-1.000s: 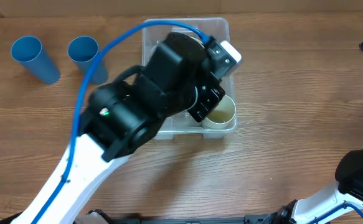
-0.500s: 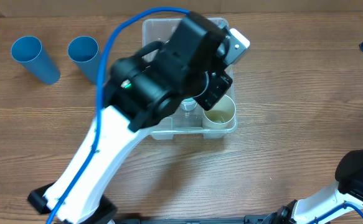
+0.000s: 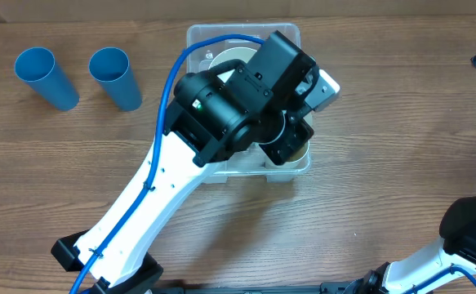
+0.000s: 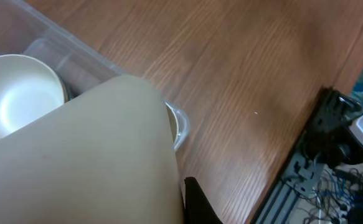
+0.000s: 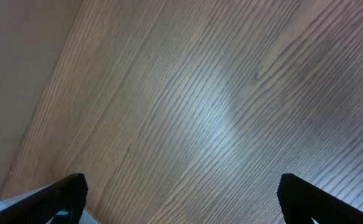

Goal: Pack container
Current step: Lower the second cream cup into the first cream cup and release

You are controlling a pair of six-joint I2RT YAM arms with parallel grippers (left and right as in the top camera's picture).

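The left gripper lowers a little at the container's near corner next and opens to free the cream cup, because the cup already reaches over that corner.
The clear container stands mid-table, largely covered by my left arm. A cream cup sits in its near right corner, and a white bowl lies at its back. My left gripper is above that corner, shut on a second cream cup. One black finger presses the cup's side, and the other is hidden. The white bowl and the container wall show behind it. My right gripper hangs open over bare wood, holding nothing.
Two blue cups stand on the table at the far left. The right arm's base sits at the near right edge. A metal frame with cables lies beyond the table edge.
My left arm has swung round over the container, its wrist shifting right and uncovering the white bowl at the back. The cream cup stays in the near right corner. The right gripper has not moved.
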